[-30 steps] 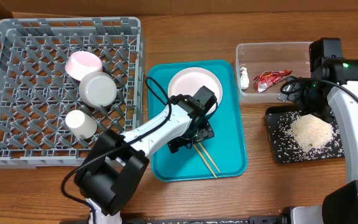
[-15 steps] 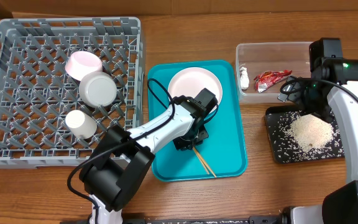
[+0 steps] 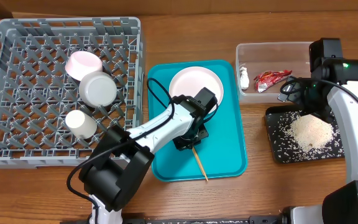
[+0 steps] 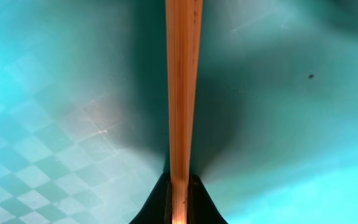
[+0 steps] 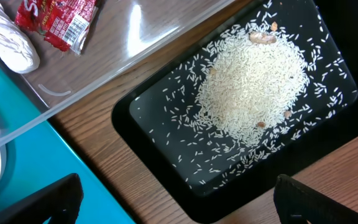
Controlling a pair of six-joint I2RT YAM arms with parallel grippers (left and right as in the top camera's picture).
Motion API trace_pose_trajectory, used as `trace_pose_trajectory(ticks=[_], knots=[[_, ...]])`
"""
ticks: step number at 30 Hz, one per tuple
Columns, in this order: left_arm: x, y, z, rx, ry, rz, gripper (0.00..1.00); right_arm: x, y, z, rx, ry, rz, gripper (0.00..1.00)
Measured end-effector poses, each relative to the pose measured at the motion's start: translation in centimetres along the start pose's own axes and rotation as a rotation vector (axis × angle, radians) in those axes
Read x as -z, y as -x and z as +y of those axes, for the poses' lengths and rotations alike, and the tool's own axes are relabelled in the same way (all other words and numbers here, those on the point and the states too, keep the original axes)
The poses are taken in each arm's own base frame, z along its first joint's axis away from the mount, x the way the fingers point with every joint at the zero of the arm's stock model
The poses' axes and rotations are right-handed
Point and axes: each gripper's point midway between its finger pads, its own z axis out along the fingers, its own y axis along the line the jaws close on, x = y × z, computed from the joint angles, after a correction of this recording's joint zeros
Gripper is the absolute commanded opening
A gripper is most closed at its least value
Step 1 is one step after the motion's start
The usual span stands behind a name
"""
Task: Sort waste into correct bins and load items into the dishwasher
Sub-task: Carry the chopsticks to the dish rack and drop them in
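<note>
The left gripper lifts, swings over, turns the chopsticks parallel and lowers to release them next, since there is free room along the rack's side by the teal tray.
My left gripper [image 3: 191,139] is low over the teal tray [image 3: 229,146] and shut on the wooden chopsticks [image 3: 200,166]. In the left wrist view the chopsticks [image 4: 182,93] run straight out from between the closed fingertips [image 4: 160,202], side by side. The white plate [image 3: 195,86] lies on the same tray, just behind. My right gripper [image 5: 178,202] hangs open and empty above the black tray [image 5: 160,168] with its rice [image 5: 253,87]. The clear tub [image 3: 278,48] holds the wrapper [image 3: 271,79] and tissue [image 3: 244,77].
The grey dish rack [image 3: 17,93] at the left holds a pink bowl [image 3: 83,63], a grey-green bowl [image 3: 98,88] and a white cup [image 3: 80,124]. The rack's right wall stands close to the teal tray. Bare wood lies between the teal tray and the black tray [image 3: 275,146].
The left gripper has closed on the chopsticks, and the two splayed sticks are now drawn together into one line. The right arm has not moved.
</note>
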Motion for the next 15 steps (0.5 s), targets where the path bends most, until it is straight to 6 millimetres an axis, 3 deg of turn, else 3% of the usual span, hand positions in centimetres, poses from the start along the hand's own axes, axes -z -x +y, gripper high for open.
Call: trace_pose_trajectory(ticks=[9, 15], knots=[[1.3, -0.2, 1.3, -0.001, 0.032, -0.004, 0.04, 0.0, 0.0, 0.0, 0.0, -0.001, 0.001, 1.0], [5.8, 1.1, 1.3, -0.098, -0.032, -0.122, 0.04, 0.0, -0.1, 0.0, 0.001, -0.002, 0.003, 1.0]])
